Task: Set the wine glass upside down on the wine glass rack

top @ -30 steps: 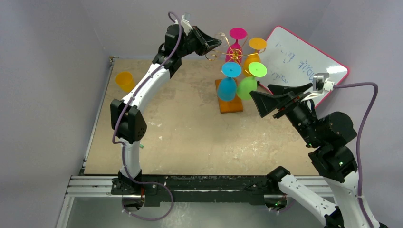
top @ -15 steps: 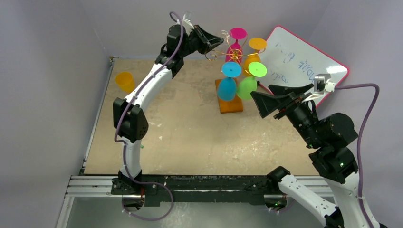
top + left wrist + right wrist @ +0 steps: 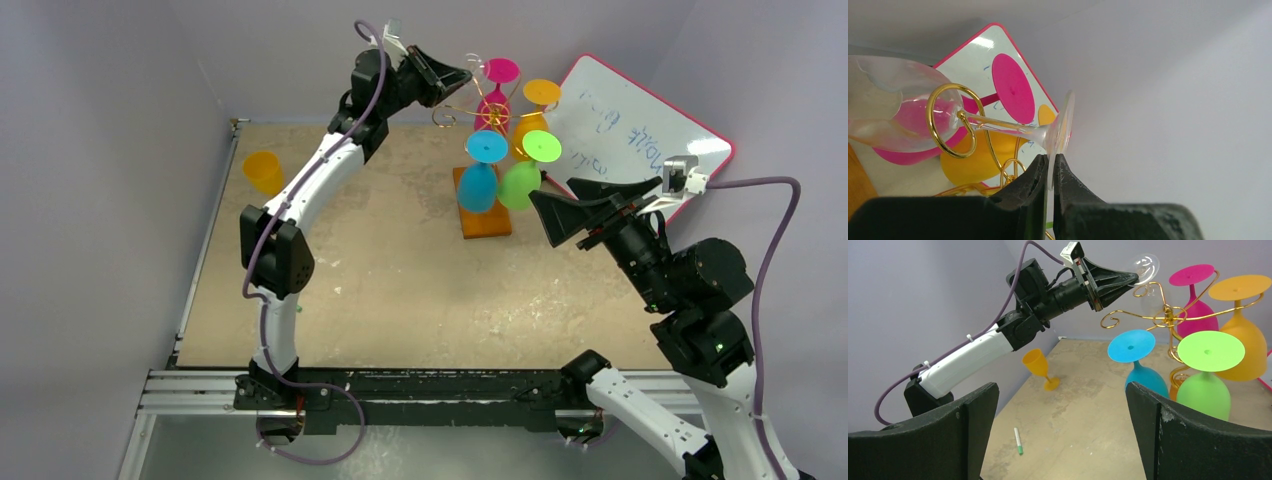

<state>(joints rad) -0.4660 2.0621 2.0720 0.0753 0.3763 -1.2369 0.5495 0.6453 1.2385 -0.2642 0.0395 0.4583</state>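
The left gripper will come down until the foot meets the gold scroll ring and release it there, since that ring lies below the gripper, by the stem.
My left gripper is shut on the rim of the foot of a clear wine glass. It is held high at the left side of the wine glass rack, a gold wire stand on an orange-brown wooden base. In the left wrist view the glass's stem lies across a gold scroll ring and its bowl is beyond the ring. The right wrist view shows the clear foot at the left gripper's tip. My right gripper is open and empty, right of the rack.
Pink, orange, blue and green glasses hang upside down on the rack. An orange glass stands at the table's left. A pink-framed whiteboard leans behind the rack. A green-capped marker lies on the table.
My left gripper has moved a little right and up toward the rack's top arms, still holding the clear glass. The right arm has barely moved.
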